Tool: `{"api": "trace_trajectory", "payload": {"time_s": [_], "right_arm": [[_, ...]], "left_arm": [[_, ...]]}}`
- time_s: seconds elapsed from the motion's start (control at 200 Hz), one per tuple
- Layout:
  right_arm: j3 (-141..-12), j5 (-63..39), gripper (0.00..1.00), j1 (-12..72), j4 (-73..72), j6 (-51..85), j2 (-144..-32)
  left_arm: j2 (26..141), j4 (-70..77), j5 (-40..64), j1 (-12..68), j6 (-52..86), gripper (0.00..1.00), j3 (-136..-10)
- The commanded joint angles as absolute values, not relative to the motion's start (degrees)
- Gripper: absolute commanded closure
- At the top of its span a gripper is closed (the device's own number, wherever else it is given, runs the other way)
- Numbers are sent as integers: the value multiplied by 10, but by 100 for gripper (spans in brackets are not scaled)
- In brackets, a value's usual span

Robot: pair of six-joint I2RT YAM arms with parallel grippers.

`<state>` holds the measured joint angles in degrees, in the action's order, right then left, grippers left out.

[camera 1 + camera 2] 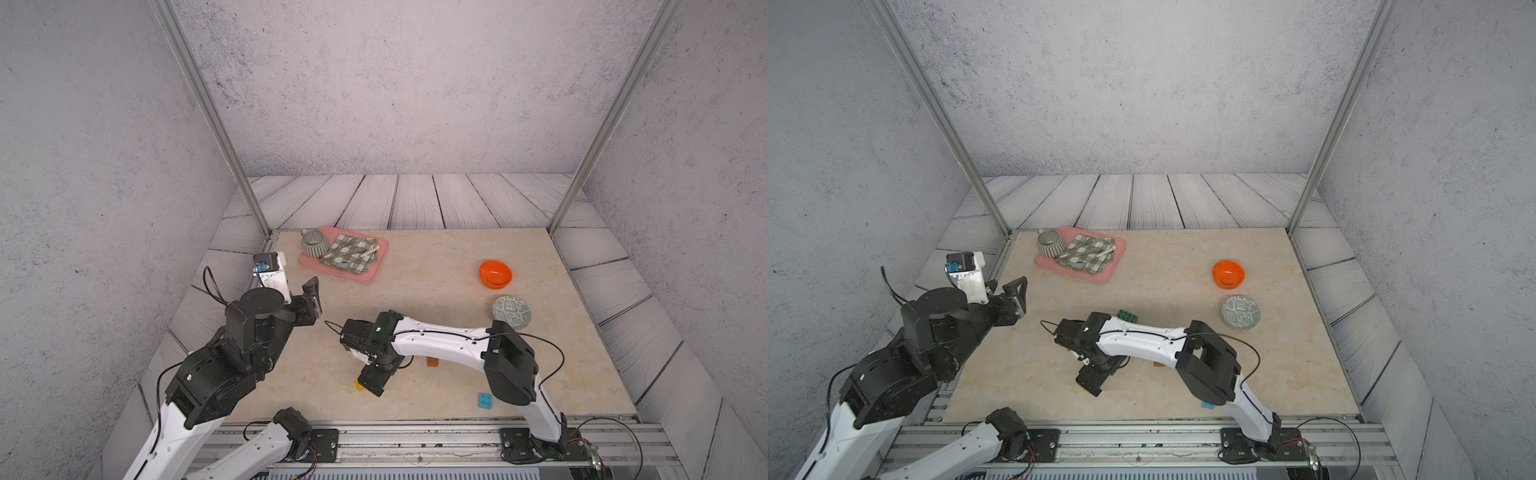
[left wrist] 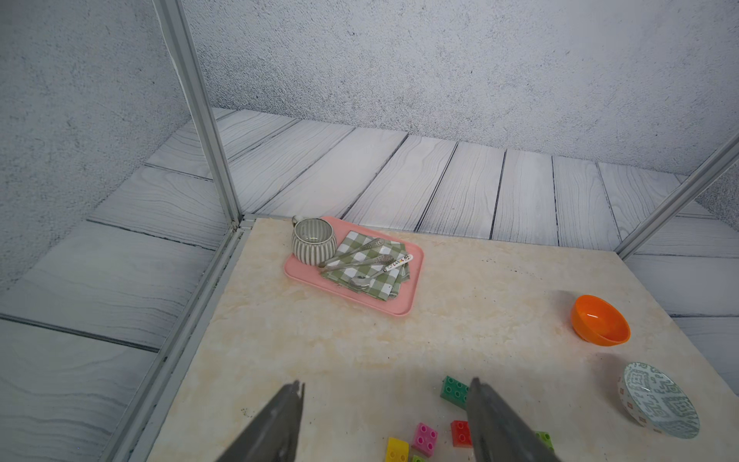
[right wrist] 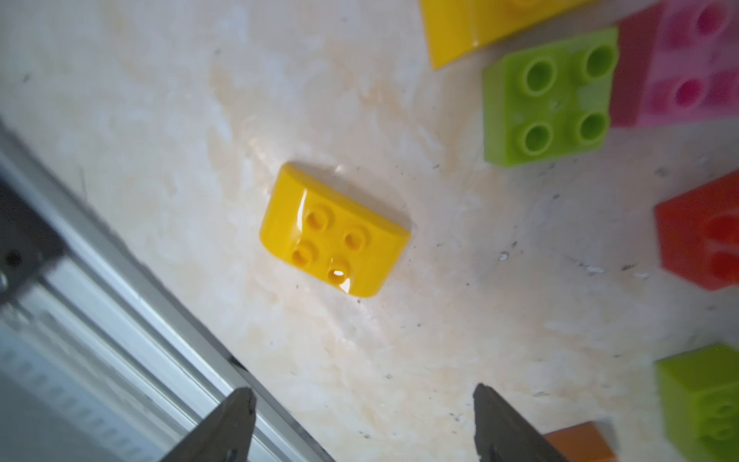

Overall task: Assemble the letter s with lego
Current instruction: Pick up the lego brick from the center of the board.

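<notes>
My right gripper turns to match the yellow brick's long sides next and lowers around the yellow brick's studded middle, since those sides lie at an angle to its open fingers.
The lego lies loose on the beige tabletop. My right gripper hangs open and empty over the table near its front edge, just short of a yellow brick with rounded ends. Beyond that brick lie a lime brick, a pink brick and a red brick. In both top views the right arm hides most of this cluster. A brown brick, a blue brick and a dark green brick lie apart. My left gripper is raised at the left, open and empty.
An orange bowl and a patterned bowl stand at the right. At the back left, a pink tray carries a striped mug, a checked cloth and cutlery. A metal rail runs along the front edge.
</notes>
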<state>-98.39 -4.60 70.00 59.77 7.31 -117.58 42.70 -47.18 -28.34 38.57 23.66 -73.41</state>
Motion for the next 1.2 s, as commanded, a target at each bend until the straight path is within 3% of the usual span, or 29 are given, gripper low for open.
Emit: {"api": "trace_trajectory", "payload": {"time_s": [0.0,0.23,0.47,1.196], "right_arm": [[-932,-76,11,699,537,-133,-1109],[-914,-149,14,699,503,-362,-1107],[-928,-140,31,697,464,-466,-1167],[-1003,-166,33,671,448,-472,-1254]], "left_arm": [[424,-471,-292,380,244,31,-727],[428,-468,-289,380,243,31,-723],[425,-467,-290,380,242,31,-713],[434,-455,-294,380,220,31,-709]]}}
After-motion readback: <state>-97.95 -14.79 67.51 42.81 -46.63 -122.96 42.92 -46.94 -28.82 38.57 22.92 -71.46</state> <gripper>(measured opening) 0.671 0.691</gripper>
